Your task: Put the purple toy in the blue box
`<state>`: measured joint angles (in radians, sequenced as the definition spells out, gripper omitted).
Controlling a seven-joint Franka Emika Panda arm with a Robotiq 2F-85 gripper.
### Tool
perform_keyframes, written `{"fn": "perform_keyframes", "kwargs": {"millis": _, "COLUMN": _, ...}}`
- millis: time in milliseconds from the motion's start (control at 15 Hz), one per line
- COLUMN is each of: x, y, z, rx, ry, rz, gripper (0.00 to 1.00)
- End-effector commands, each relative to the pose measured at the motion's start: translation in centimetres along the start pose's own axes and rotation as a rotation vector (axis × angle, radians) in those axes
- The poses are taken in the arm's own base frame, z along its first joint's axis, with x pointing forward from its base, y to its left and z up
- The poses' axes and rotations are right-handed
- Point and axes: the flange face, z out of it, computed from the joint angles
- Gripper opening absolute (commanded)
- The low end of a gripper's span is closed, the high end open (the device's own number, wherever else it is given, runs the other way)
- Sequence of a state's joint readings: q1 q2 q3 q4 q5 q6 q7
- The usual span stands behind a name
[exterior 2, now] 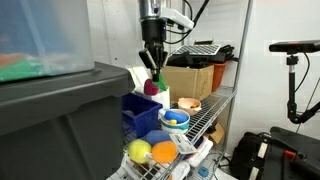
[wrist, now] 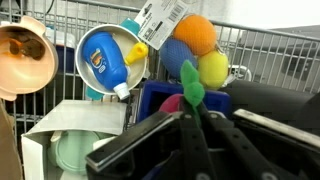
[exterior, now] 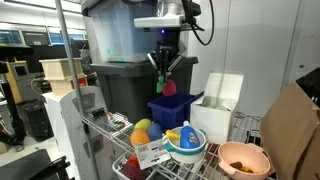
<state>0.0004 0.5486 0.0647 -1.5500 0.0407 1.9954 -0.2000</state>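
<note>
The toy already hangs above, so next I will move the leafy top in my gripper slightly toward the black tote, over the blue box's open inside, and let it go.
My gripper (exterior: 166, 72) is shut on the green leafy top of the purple toy (exterior: 168, 87) and holds it just above the blue box (exterior: 172, 108). In an exterior view the toy (exterior 2: 151, 87) hangs under the fingers (exterior 2: 152, 68) over the blue box (exterior 2: 141, 117). In the wrist view the green leaf (wrist: 190, 84) sticks out between my fingers (wrist: 186, 112), with the magenta body (wrist: 172, 103) partly hidden behind them, above the blue box (wrist: 157, 98).
A large black tote (exterior: 128, 82) stands next to the box on the wire shelf (exterior 2: 205, 120). A white bowl (exterior: 185, 141) holds a blue bottle (wrist: 108, 62). Orange and yellow round toys (exterior: 145, 130), an orange bowl (exterior: 243, 159) and a white box (exterior: 217, 110) lie nearby.
</note>
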Motion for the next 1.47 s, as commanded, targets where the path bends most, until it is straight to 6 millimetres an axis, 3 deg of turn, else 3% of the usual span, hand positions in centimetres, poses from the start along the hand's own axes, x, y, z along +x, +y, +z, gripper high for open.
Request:
{"fn": "perform_keyframes", "kwargs": {"millis": 0, "x": 0.9, "y": -1.2, "z": 0.3, "rx": -0.002, "ry": 0.012, "rz": -0.022, "gripper": 0.01}}
{"fn": "perform_keyframes", "kwargs": {"millis": 400, "x": 2.7, "y": -2.1, "z": 0.5, "rx": -0.016, "ry": 0.026, "rz": -0.036, "gripper": 0.01}}
{"fn": "perform_keyframes", "kwargs": {"millis": 800, "x": 4.1, "y": -0.5, "z": -0.4, "rx": -0.034, "ry": 0.063, "rz": -0.018, "gripper": 0.01}}
{"fn": "perform_keyframes", "kwargs": {"millis": 867, "x": 4.2, "y": -0.4, "z": -0.5, "rx": -0.040, "ry": 0.061, "rz": -0.014, "gripper": 0.30}}
{"fn": "perform_keyframes", "kwargs": {"millis": 933, "x": 4.3, "y": -0.2, "z": -0.6, "rx": -0.046, "ry": 0.059, "rz": -0.003, "gripper": 0.31}}
{"fn": "perform_keyframes", "kwargs": {"millis": 1400, "x": 4.5, "y": 1.0, "z": -2.1, "rx": -0.140, "ry": 0.062, "rz": 0.109, "gripper": 0.81}}
